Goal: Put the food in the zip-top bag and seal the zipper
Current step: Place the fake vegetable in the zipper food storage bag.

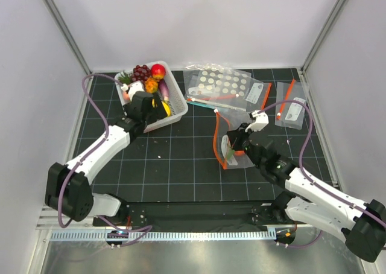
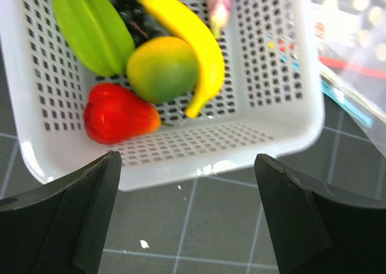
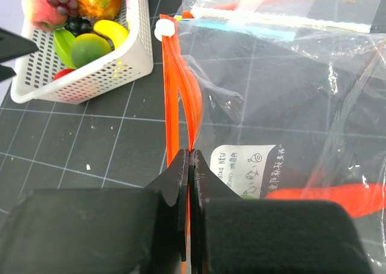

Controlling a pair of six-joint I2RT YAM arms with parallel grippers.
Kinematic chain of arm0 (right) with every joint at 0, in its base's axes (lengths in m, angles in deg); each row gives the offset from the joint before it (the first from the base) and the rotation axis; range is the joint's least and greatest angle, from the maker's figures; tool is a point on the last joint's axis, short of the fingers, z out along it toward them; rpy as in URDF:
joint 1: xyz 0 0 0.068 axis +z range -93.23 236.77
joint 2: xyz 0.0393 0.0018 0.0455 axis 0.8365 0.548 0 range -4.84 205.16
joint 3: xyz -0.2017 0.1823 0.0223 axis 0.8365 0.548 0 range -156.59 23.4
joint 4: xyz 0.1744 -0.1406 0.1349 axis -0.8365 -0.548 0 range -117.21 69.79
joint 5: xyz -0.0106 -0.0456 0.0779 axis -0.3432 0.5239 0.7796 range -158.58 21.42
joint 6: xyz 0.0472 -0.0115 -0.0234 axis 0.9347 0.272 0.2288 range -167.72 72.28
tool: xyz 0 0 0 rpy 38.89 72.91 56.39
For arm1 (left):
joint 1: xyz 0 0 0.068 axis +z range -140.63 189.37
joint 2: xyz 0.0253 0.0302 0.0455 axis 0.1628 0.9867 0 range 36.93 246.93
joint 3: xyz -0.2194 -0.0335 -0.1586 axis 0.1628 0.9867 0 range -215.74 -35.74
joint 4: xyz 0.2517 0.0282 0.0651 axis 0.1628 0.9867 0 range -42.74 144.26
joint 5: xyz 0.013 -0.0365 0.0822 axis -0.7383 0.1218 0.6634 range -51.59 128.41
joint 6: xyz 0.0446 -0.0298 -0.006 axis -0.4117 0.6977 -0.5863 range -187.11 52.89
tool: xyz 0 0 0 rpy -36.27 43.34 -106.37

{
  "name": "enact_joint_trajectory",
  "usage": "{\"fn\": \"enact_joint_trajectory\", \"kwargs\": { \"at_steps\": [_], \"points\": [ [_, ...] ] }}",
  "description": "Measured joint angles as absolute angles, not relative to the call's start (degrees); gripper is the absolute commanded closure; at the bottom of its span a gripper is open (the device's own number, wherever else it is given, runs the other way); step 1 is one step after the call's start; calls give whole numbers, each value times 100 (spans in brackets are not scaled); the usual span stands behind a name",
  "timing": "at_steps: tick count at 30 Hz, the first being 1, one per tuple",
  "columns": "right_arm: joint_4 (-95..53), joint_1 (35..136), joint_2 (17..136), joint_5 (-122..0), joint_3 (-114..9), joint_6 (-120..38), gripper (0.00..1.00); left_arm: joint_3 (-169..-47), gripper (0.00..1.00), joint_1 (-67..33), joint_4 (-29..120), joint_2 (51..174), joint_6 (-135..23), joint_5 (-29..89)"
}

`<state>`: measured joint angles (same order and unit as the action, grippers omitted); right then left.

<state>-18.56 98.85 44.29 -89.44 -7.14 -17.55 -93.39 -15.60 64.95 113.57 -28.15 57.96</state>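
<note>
The round yellow-green fruit lies beyond the near side of the basket, so the left gripper will next move outward over that side and down around the fruit.
The food lies in a white slotted basket: a yellow banana, a green piece, a round yellow-green fruit and a red piece. My left gripper is open and empty, hovering by the basket's near wall. My right gripper is shut on the orange-red zipper of the clear zip-top bag, which lies right of centre on the mat. The strip's two halves gape apart beyond my fingers, up to a white slider. A green bit and an orange shape show through the bag.
A dotted clear bag and two small labelled bags lie at the back right. The basket also holds grapes and a peach. White walls and frame posts enclose the black grid mat.
</note>
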Motion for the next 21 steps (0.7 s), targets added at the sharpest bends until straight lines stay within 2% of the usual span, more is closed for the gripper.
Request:
{"fn": "enact_joint_trajectory", "kwargs": {
  "at_steps": [3,14,21],
  "points": [
    [-1856,9885,4498,-8929,-721,-1768,99,-9689,0,-1484,6677,11750,-2953,6033],
    [-1839,9885,4516,-8863,-723,-1831,99,-10231,0,-1316,6753,12753,-3106,6135],
    [-1808,9885,4582,-8798,-723,-1851,99,-11310,0,-1125,6945,14128,-2994,6144]
  ]
}}
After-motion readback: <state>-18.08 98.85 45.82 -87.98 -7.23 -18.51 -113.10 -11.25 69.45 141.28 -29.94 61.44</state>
